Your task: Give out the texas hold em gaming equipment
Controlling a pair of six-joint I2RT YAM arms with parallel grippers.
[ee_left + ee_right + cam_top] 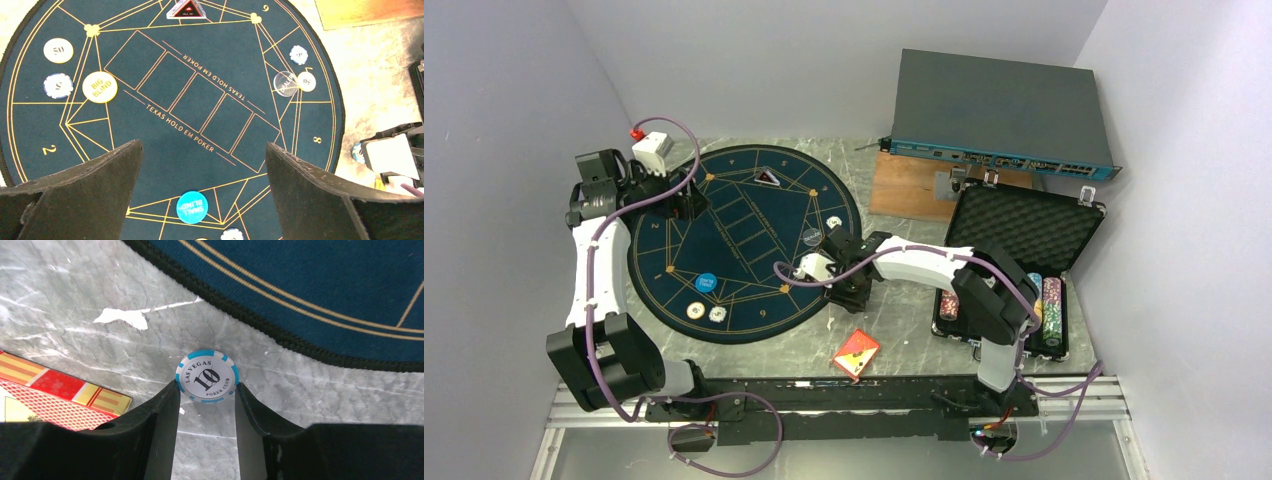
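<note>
My right gripper carries the off-mat chip to the card outlines' dealer end (778,248) next, then releases it. That end lies outward of the gripper and to its left in the top view.
A white poker chip (207,376) with a light-blue rim, marked 10, is held above the marble just off the navy mat's edge (280,335). My right gripper (206,388) is shut on it, one fingertip against each side. In the top view the right gripper (842,290) covers that chip. A red-backed card pack (50,400) lies to its left. My left gripper (204,150) hangs open over the mat (200,125) with nothing between its fingers. On the mat lie the yellow Big Blind disc (100,87), the blue Small Blind disc (192,207) and several whitish chips (58,50).
The open black foam-lined case (1024,230) stands at the right with rows of chips (1051,305) in it. A grey box (999,110) and a wooden board (909,185) sit behind. The card pack (857,353) lies near the front edge. A clear dealer disc (285,83) rests on the mat.
</note>
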